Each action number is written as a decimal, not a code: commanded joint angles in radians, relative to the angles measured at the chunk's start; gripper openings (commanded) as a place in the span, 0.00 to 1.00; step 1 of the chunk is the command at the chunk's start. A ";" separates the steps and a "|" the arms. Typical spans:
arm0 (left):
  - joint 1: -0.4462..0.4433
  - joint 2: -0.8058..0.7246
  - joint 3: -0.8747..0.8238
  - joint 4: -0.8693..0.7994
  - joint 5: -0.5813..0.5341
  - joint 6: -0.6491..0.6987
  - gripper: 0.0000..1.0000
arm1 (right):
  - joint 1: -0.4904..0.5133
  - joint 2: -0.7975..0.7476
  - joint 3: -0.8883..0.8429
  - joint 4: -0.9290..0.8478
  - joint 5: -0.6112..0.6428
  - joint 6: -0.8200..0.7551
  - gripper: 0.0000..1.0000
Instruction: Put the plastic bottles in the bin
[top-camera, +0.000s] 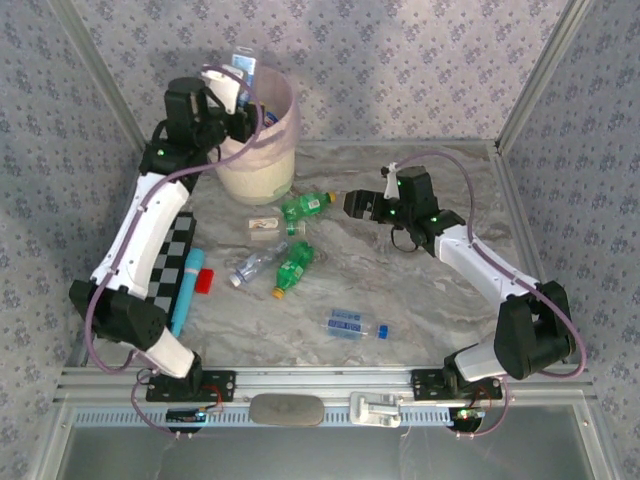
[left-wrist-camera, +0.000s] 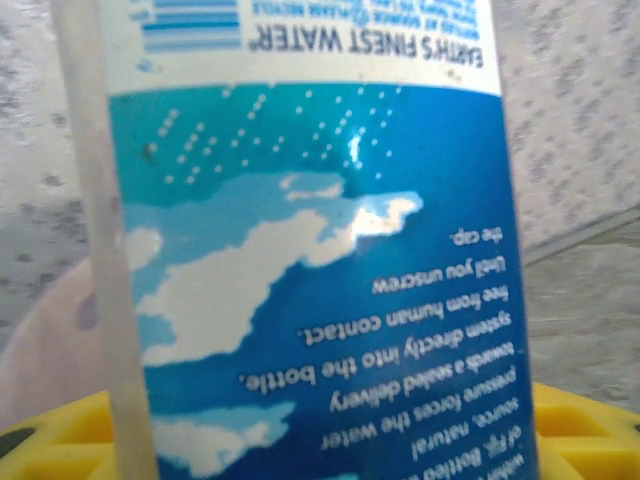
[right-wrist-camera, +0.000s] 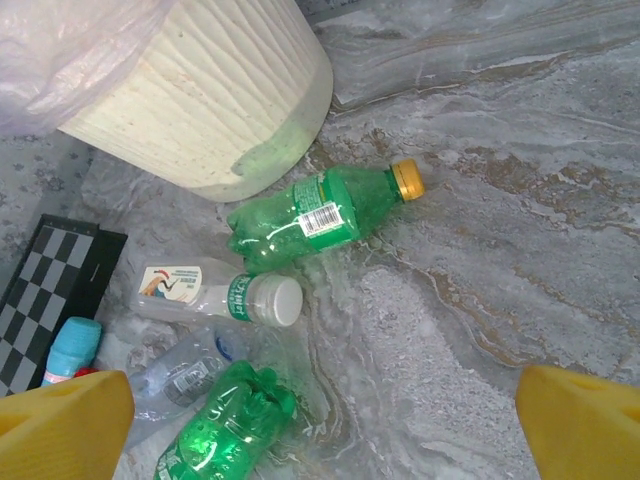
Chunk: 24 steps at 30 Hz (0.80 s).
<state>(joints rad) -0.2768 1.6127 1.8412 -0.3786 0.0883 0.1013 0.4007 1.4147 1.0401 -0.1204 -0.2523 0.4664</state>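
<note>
My left gripper holds the clear bottle at the bin's rim and will next release it outward, over the pink bin's opening (top-camera: 270, 102).
My left gripper (top-camera: 236, 92) is shut on a clear bottle with a blue label (top-camera: 243, 66) and holds it over the rim of the pale pink bin (top-camera: 262, 176). That blue label (left-wrist-camera: 330, 260) fills the left wrist view, between yellow pads (left-wrist-camera: 585, 430). My right gripper (top-camera: 349, 204) hangs open and empty above the table, just right of a green bottle with a yellow cap (top-camera: 305, 206) (right-wrist-camera: 305, 216). Left of it lie a white-capped clear bottle (right-wrist-camera: 225, 295), a crushed clear bottle (right-wrist-camera: 180, 375) and another green bottle (right-wrist-camera: 225, 430). A blue-labelled bottle (top-camera: 352, 325) lies nearer the front.
A checkerboard (top-camera: 165, 255) lies under the left arm, with a cyan stick (top-camera: 186, 290) and a small red block (top-camera: 204, 281) beside it. The bin's cream wall (right-wrist-camera: 230, 90) stands close behind the green bottle. Patterned walls close in the back and both sides.
</note>
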 joint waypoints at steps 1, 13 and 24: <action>0.042 0.076 0.098 -0.090 0.008 0.045 0.50 | 0.009 0.004 0.000 -0.026 0.024 -0.028 1.00; 0.112 0.391 0.488 -0.381 0.057 -0.009 0.51 | 0.007 -0.011 0.006 -0.066 0.048 -0.043 1.00; 0.120 0.574 0.741 -0.581 0.073 -0.048 0.55 | 0.009 -0.051 -0.009 -0.092 0.068 -0.058 1.00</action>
<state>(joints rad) -0.1581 2.1757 2.5381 -0.8967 0.1417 0.0750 0.4023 1.4025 1.0401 -0.1856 -0.2115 0.4313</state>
